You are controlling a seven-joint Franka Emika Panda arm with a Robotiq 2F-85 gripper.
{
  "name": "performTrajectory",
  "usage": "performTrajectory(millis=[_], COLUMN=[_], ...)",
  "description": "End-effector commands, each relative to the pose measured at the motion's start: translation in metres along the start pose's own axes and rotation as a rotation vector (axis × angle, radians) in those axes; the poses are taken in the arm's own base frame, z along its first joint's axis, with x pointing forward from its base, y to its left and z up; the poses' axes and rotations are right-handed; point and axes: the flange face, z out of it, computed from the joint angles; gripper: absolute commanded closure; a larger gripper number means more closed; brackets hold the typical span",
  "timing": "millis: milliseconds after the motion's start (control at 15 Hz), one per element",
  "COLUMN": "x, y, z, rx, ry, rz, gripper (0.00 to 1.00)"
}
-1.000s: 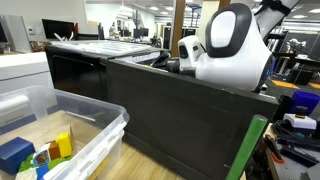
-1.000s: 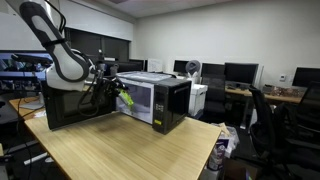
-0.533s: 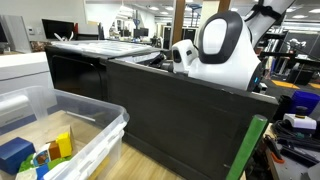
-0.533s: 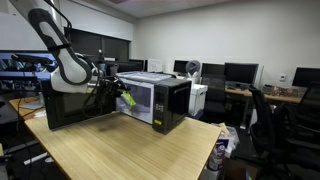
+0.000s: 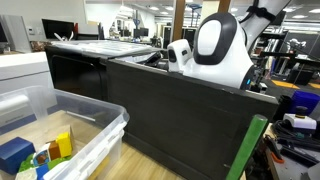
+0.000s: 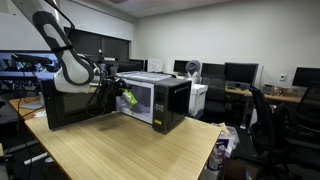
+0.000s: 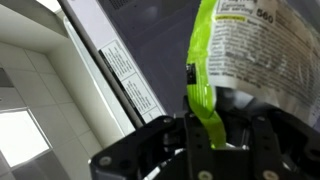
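The microwave's cavity is below and outward of my gripper, with the door swung open. My gripper needs to move down and push into it next, to release the packet.
A packet with a bright green edge and printed text hangs from my gripper, whose fingers are shut on its green seam. In an exterior view the gripper holds the green packet in front of the open cavity of a black microwave. The microwave's door stands swung open beside the arm. Seen from behind the door, only my white wrist shows above its top edge; gripper and packet are hidden there. The wrist view shows the door frame with a white label.
A clear plastic bin with coloured blocks stands near the door. The microwave sits on a wooden table, with a bottle at its right edge. Desks, monitors and chairs fill the room behind.
The arm has shifted a little toward the microwave's opening with the packet still held. The grip has not changed.
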Motion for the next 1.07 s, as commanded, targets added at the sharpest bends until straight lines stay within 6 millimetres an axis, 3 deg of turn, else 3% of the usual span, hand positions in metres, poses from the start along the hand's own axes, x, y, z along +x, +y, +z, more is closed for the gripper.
performTrajectory(millis=[0,333,800,1000], x=[0.004,0.009,0.007,-0.006], y=[0.008,0.018,0.007,-0.003], z=[0.009,0.015,0.012,0.01], rx=[-0.025,-0.043,-0.062,-0.05], ry=[0.002,0.007,0.022,0.003], rz=[0.024,0.03,0.022,0.006], gripper=[0.98,0.98,0.98,0.98])
